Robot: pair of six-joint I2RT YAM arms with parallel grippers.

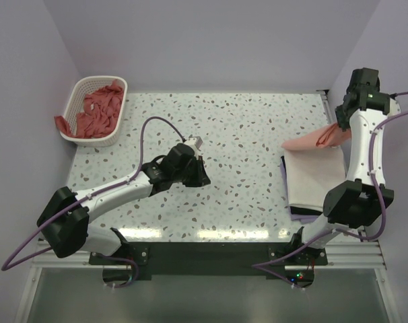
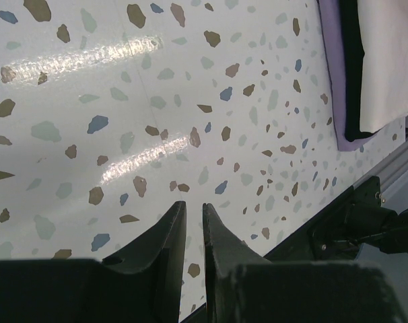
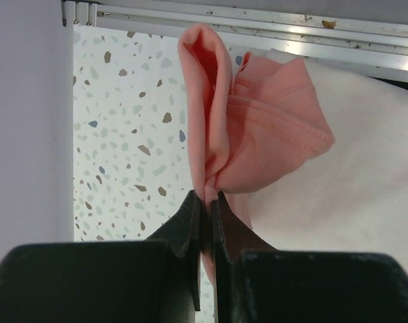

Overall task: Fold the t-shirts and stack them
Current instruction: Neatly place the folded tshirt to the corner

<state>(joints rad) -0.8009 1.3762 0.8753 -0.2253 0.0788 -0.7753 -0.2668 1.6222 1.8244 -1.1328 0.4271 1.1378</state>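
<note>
The salmon-pink t-shirt leaves most of the white top bare, so my right gripper will move back and down over the stack (image 1: 316, 178) toward its near end.
My right gripper (image 1: 336, 132) (image 3: 207, 195) is shut on a bunched fold of a salmon-pink t-shirt (image 3: 258, 134). It holds this shirt (image 1: 305, 141) above the far end of a folded stack (image 1: 316, 178) at the table's right side. A white t-shirt (image 3: 352, 175) (image 2: 386, 60) tops the stack, with dark and purple layers (image 2: 332, 67) beneath. More pink t-shirts (image 1: 99, 111) lie crumpled in the white lattice basket (image 1: 79, 91) at the far left. Low over mid-table, my left gripper (image 1: 201, 176) (image 2: 192, 203) has a narrow gap between its fingers and nothing in it.
The speckled table (image 1: 244, 121) is walled on the left, back and right. One pink shirt hangs over the basket's left rim (image 1: 61, 123). A metal rail (image 3: 258, 27) runs along the table edge beside the stack. The arm bases stand at the near edge.
</note>
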